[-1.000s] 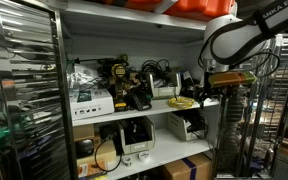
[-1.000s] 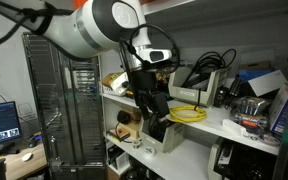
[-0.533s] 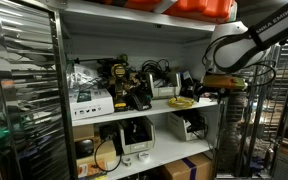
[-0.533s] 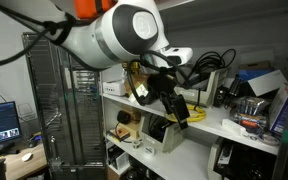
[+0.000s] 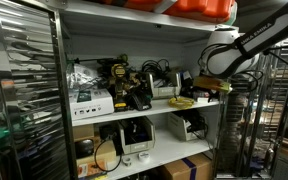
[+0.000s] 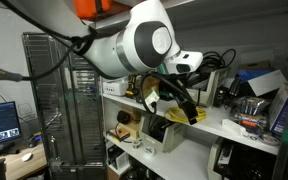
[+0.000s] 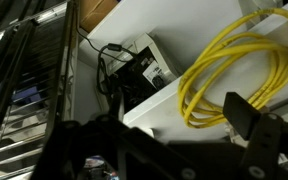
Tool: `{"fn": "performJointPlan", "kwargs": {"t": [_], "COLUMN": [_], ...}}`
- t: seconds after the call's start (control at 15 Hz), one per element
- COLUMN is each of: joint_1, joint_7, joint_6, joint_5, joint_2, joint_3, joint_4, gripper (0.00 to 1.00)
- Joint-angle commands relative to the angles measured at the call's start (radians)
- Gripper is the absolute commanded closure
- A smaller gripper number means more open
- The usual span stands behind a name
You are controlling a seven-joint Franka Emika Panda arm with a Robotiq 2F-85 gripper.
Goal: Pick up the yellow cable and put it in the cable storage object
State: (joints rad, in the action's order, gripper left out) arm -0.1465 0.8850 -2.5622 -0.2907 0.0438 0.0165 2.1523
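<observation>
The parts of the yellow cable's bunched bend (image 5: pixel 183 103) (image 7: pixel 190 93) are ahead between the open dark fingers of my gripper, so next my gripper needs to move outward to the front edge of the middle shelf, onto them.
The yellow cable (image 7: pixel 229 70) lies as a loose coil on the white middle shelf (image 7: pixel 164 110). It shows in both exterior views (image 5: pixel 182 101) (image 6: pixel 189 114), near the shelf's front edge. My gripper (image 7: pixel 174 140) is open and empty, and hovers just in front of the coil, with one dark finger beside the loops. It is at the shelf's right end in an exterior view (image 5: pixel 216 92) and right over the coil in an exterior view (image 6: pixel 177 98). A white box (image 6: pixel 199 92) with black cables on top stands behind the coil. I cannot tell which object is the cable storage.
Power tools (image 5: pixel 119 85) and boxes (image 5: pixel 89 100) fill the middle shelf. A dark device with cords (image 7: pixel 134 70) sits on the lower shelf. A metal wire rack (image 5: pixel 24 90) stands beside the shelving. More clutter (image 6: pixel 254 100) lies further along the shelf.
The arm has swung in toward the shelf and lowered, which brought the gripper from beside the shelf to right at the yellow coil. The cable has not moved.
</observation>
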Motion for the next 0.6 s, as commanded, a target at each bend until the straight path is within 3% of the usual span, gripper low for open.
{"fn": "performJointPlan", "kwargs": {"t": [0.0,0.53], "joint_1": [0.018,0.053], "joint_7": [0.034,0.061], "joint_6": [-0.033,-0.026], "joint_5": [-0.005,-0.037], "joint_2": [-0.034,-0.145], "joint_3": [0.016,0.03], "joint_4": [-0.053,-0.131], "gripper": [0.0,0.0]}}
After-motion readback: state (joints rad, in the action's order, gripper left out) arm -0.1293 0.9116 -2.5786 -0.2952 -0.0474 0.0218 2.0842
